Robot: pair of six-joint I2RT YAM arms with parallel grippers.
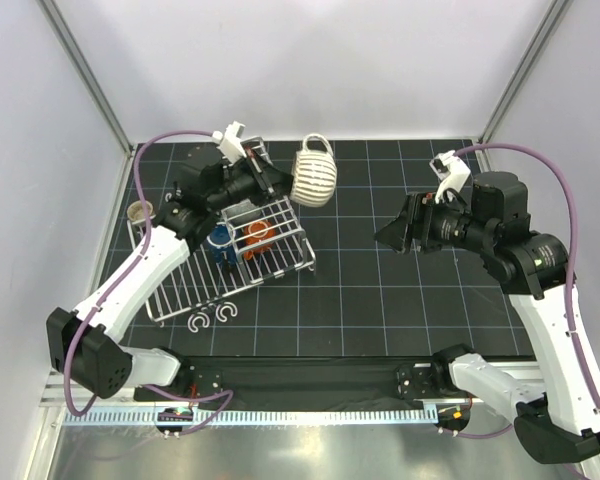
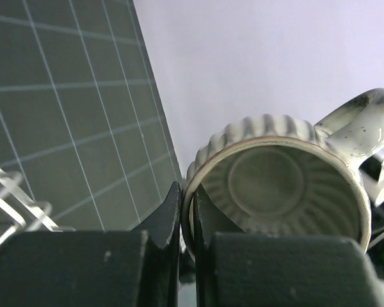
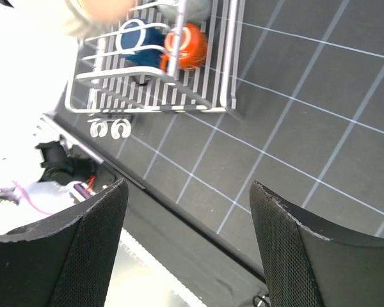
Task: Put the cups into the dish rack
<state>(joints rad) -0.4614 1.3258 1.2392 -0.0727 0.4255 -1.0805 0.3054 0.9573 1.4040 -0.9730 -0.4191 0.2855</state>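
Observation:
My left gripper holds the tipped cup, and next it must go down and back to the bare mat by the dish rack's near bar [image 1: 324, 319], turn the cup upright and release.
My left gripper [image 1: 280, 186] is shut on the rim of the cream cup with dark stripes [image 1: 316, 171] and holds it in the air just past the far right corner of the dish rack [image 1: 185, 285]. In the left wrist view the fingers [image 2: 169, 220] pinch the cup's wall [image 2: 281, 179], one inside and one outside, with the handle at the upper right. A dark blue cup [image 1: 220, 240] and an orange-red cup [image 1: 259, 235] sit in the rack's basket; both also show in the right wrist view [image 3: 137, 38] [image 3: 189, 46]. A small tan-brown cup [image 1: 138, 211] stands left of the rack. My right gripper [image 1: 392, 235] is open and empty over the mat [image 3: 187, 185].
Two small white C-shaped hooks [image 1: 212, 317] lie on the mat in front of the rack, and they show in the right wrist view [image 3: 109, 128]. The black gridded mat [image 1: 380, 300] ends at the near rail. White walls enclose the back and sides.

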